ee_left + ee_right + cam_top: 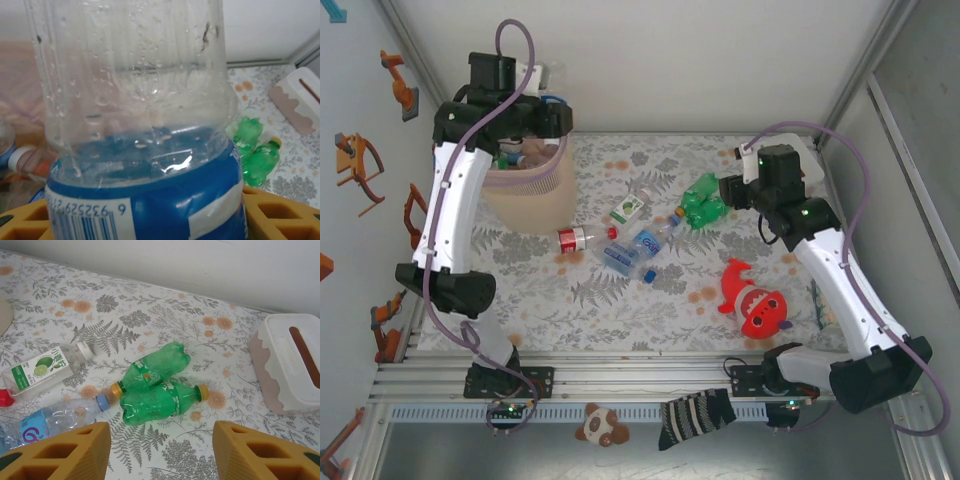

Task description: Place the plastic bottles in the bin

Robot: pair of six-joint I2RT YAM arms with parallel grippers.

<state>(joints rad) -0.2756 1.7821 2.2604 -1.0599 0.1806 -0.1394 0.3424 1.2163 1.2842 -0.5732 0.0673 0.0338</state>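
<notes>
The beige bin's opening (527,154) (24,142) is below my left gripper. My left gripper lowers the clear bottle past the bin's rim next and releases it among the bottles inside.
My left gripper (150,212) is shut on a clear bottle with a blue label (140,125), which sits between the yellow fingers (280,215). In the top view that gripper (542,100) hangs over the beige bin (532,190), which holds several bottles. My right gripper (162,450) is open just short of two green bottles (157,390) that lie side by side; in the top view it (732,192) hovers beside them (702,200). More bottles lie mid-table: a green-white labelled one (632,208), a red-labelled one (580,238) and blue-labelled ones (638,248).
A red shark plush (756,302) lies at the right front of the mat. A white box with a brown slot (295,365) stands beyond the green bottles. White walls close in the back and sides. A sock and a small toy lie past the front rail.
</notes>
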